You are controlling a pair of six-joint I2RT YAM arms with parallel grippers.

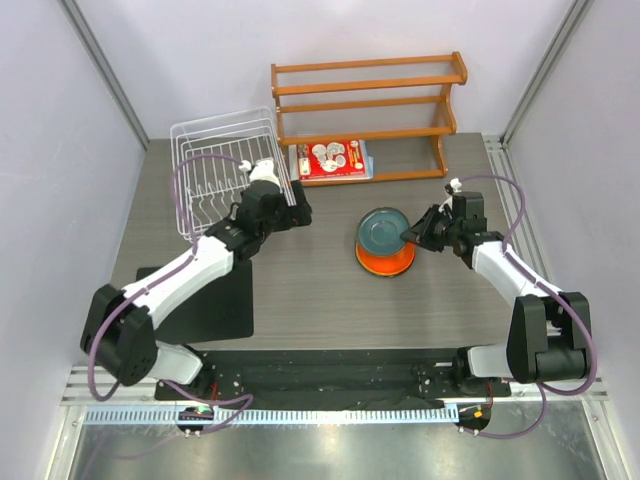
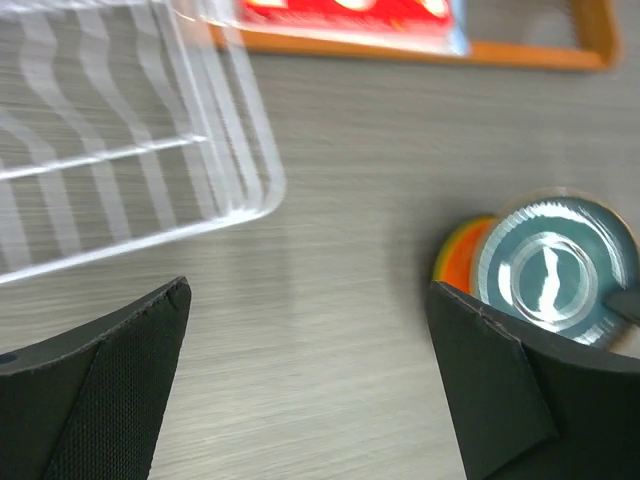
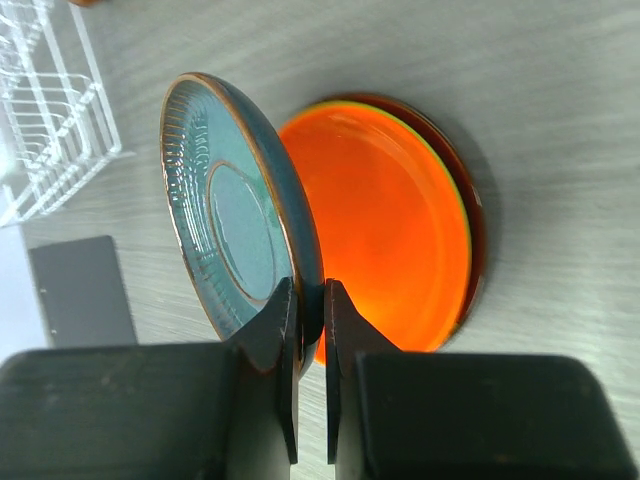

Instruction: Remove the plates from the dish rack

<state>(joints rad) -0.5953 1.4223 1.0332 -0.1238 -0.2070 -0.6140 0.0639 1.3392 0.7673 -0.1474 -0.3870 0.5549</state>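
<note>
My right gripper carries the dark teal plate down onto the stack (image 1: 386, 255) (image 3: 388, 225) next.
The dark teal plate (image 3: 225, 205) hangs tilted over a stack, my right gripper (image 3: 310, 300) shut on its near rim. Under it lies the orange plate (image 3: 390, 220), and the edges of a lime green plate and a dark red plate (image 3: 478, 235) show beneath. In the top view the stack (image 1: 385, 258) sits right of the table's centre, with the right gripper (image 1: 413, 236) at its right side. The white wire dish rack (image 1: 225, 160) stands at the back left with no plate showing in it. My left gripper (image 1: 298, 212) hovers open just right of the rack, nothing between its fingers (image 2: 130, 370).
A wooden slatted shelf (image 1: 370, 100) stands at the back, with a red-and-white packet (image 1: 333, 160) lying inside it. A black mat (image 1: 205, 300) lies at the near left. The side walls close in on both sides.
</note>
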